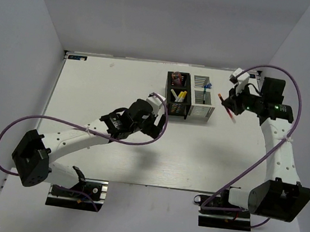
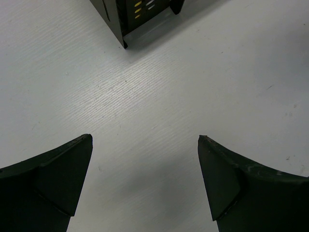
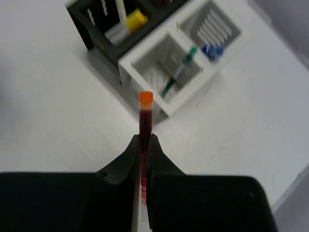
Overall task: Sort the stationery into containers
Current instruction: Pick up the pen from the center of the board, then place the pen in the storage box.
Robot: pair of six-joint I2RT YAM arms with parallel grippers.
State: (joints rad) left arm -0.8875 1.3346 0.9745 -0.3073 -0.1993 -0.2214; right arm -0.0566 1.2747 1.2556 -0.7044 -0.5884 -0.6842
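Observation:
The white organizer's near section (image 1: 203,97) (image 3: 158,70) holds a green pen, so next I will move my right gripper left in the top view and over it to release the pen.
The black organizer (image 1: 178,95) and the white organizer (image 1: 201,98) stand side by side at the table's middle back. The black one holds white pens with yellow ends (image 1: 178,94) and a clear jar of coloured pens (image 1: 176,76). The white one holds a green pen (image 3: 179,72) and a blue-capped bottle (image 3: 212,50). My right gripper (image 1: 231,107) is shut on a dark red pen (image 3: 145,118) with an orange end, held in the air to the right of the white organizer. My left gripper (image 1: 156,128) is open and empty, low over the table in front of the black organizer (image 2: 126,14).
White walls close the table on the left, back and right. The right arm's purple cable (image 1: 293,93) loops above its wrist. The left arm lies across the table's front left.

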